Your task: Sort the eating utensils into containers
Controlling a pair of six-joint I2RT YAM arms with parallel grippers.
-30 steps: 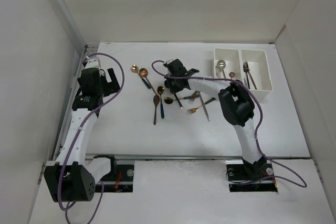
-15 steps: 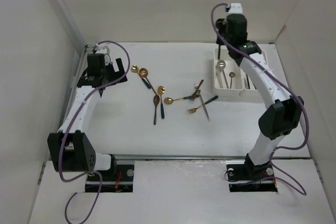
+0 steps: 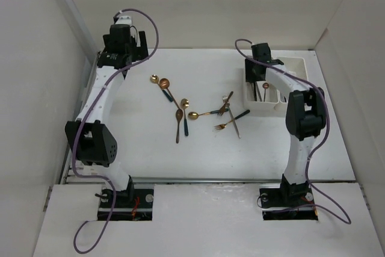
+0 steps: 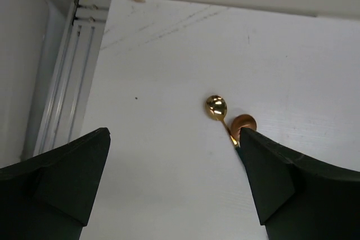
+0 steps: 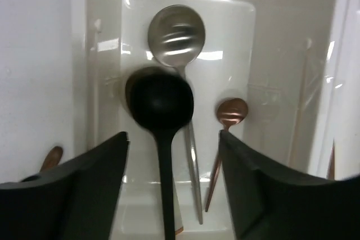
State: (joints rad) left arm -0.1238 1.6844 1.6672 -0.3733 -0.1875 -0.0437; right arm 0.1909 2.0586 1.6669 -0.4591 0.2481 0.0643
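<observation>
I will lower my open left gripper to the right in the top view onto the gold spoon's dark green handle, because the gold spoon lies loose outside the containers.
My right gripper (image 5: 171, 134) is open over the left one of the two white containers (image 3: 248, 99). A black spoon (image 5: 161, 102) shows between its fingers and touches neither. A silver spoon (image 5: 176, 35) and a copper spoon (image 5: 232, 111) lie in that bin. From the top, the right gripper (image 3: 257, 79) is at the bin's far end. Several utensils lie loose mid-table: a gold spoon (image 3: 154, 79), a copper spoon (image 3: 164, 84), more spoons (image 3: 179, 116) and forks (image 3: 221, 126). My left gripper (image 3: 127, 57) is open and empty at the far left; in its wrist view the left gripper (image 4: 174, 133) looks at the gold spoon (image 4: 216, 107).
The right container (image 3: 298, 67) is partly hidden behind the right arm. White walls enclose the table on three sides. A metal rail (image 4: 62, 82) runs along the table's left edge. A purple cable (image 3: 150, 25) loops above the left arm.
My right arm swung from the utensil pile to the left bin with the black spoon, and its jaws have opened. The left arm stretched toward the far left corner, still open.
</observation>
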